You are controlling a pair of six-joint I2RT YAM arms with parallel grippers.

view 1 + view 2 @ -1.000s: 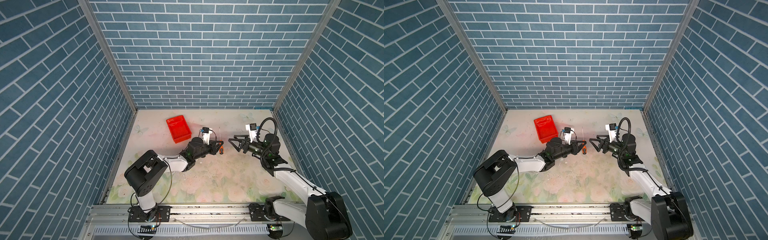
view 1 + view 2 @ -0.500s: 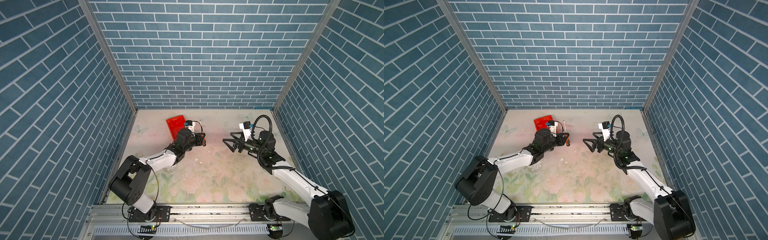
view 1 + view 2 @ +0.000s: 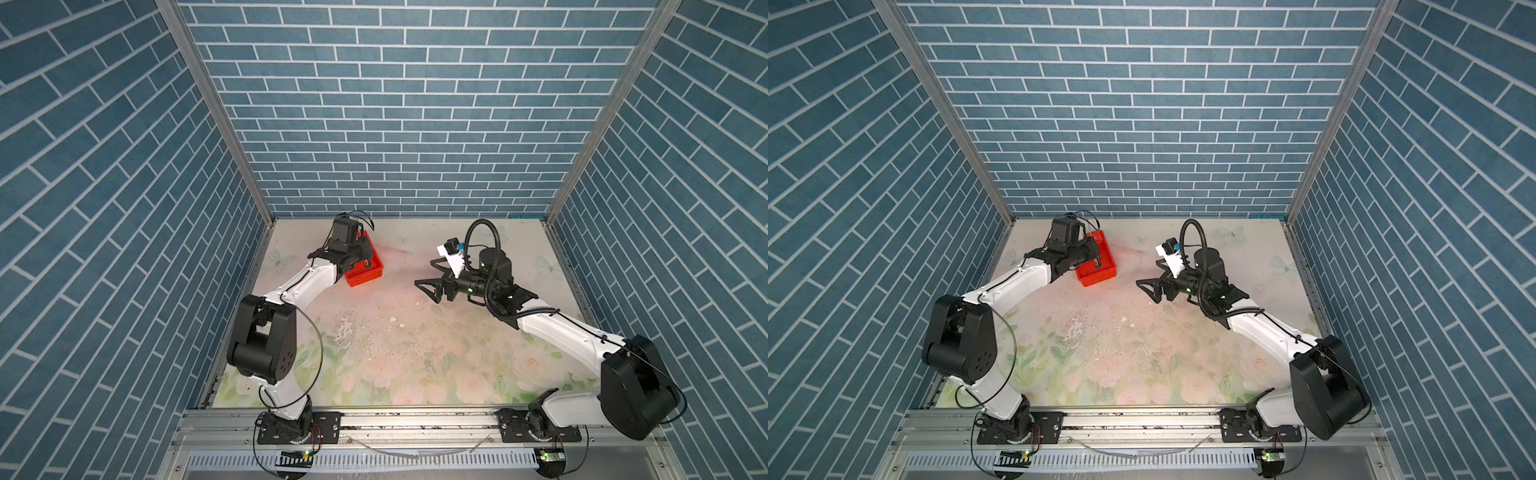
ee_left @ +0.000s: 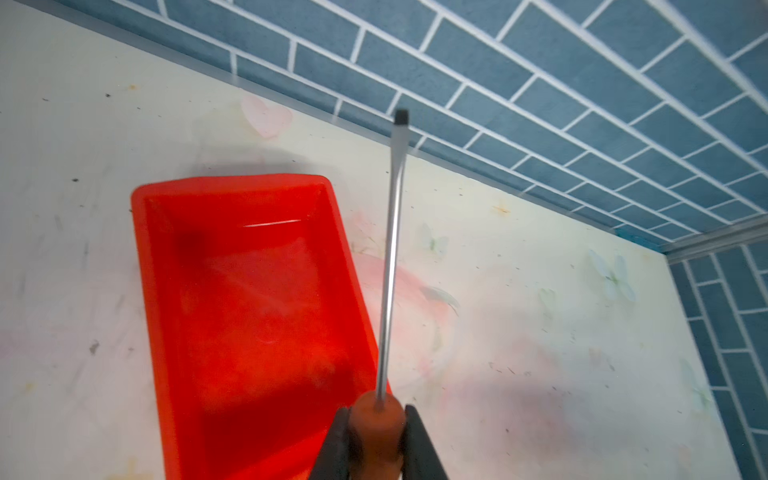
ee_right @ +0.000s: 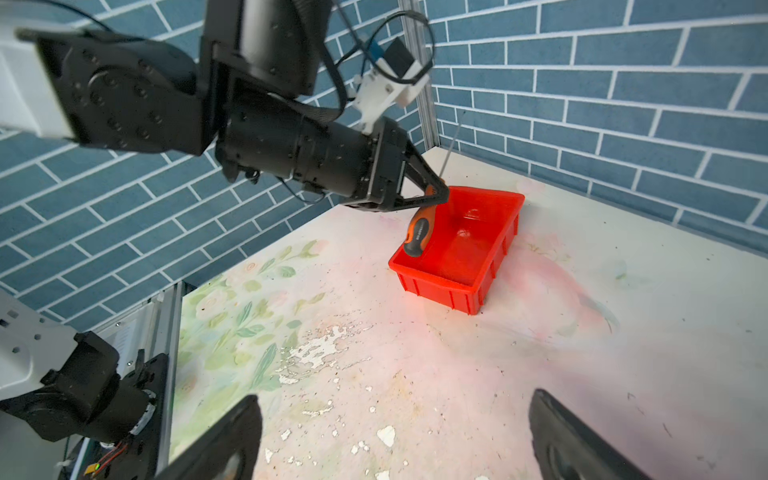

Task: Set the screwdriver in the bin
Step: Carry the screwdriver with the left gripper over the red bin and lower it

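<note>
Next, my left gripper tips downward, since the screwdriver's rod points up, and lowers to release the screwdriver on the bin's empty bottom below it.
My left gripper (image 4: 376,419) is shut on the orange handle of the screwdriver (image 5: 419,229). It holds the tool over the near end of the red bin (image 5: 451,286). The grey shaft (image 4: 390,249) points up toward the back wall. The black-banded handle end hangs down inside the bin's rim (image 4: 232,183). In both top views the left gripper (image 3: 362,258) (image 3: 1096,261) hovers over the bin (image 3: 365,277) (image 3: 1098,277) at the back left. My right gripper (image 3: 428,274) (image 5: 395,449) stands wide open and holds nothing, right of the bin above the mat.
The floral mat (image 3: 395,340) has flaked white patches (image 5: 316,353) near the middle. Blue brick walls close in the back and both sides. A metal rail (image 3: 415,419) runs along the front edge. The left arm's elbow (image 3: 266,336) stands at the front left.
The left arm has carried the screwdriver from mid-table to the back left, over the bin. The right gripper has opened a little wider and moved left toward the middle of the table.
</note>
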